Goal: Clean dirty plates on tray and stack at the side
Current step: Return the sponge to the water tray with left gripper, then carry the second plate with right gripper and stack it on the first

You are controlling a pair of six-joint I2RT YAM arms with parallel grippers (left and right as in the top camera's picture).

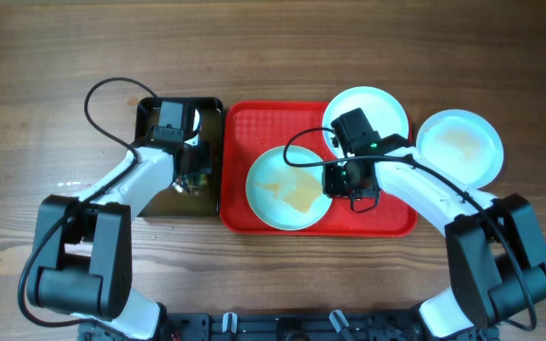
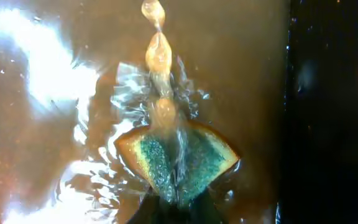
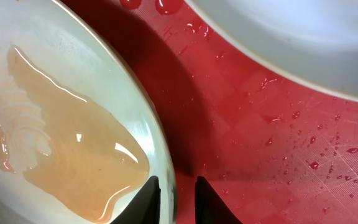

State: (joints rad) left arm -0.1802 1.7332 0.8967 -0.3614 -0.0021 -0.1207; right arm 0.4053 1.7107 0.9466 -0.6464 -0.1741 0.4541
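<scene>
I will lift my right gripper next, move its plate over and down onto the first plate, and let go. The first plate is on the table beside the red tray, to the gripper's right in the overhead view.
On the red tray lies a pale plate holding a pool of orange liquid. My right gripper is shut on its right rim, one finger inside and one outside. A second, clean-looking plate overlaps the tray's far right corner. The third plate, faintly smeared, rests on the table right of the tray. My left gripper is down in the black tub, shut on a folded green sponge.
The tub holds brownish water that ripples around the sponge, and a thin stream runs off it. The tub's dark wall stands right of the sponge, close against the tray's left edge. Water drops dot the tray.
</scene>
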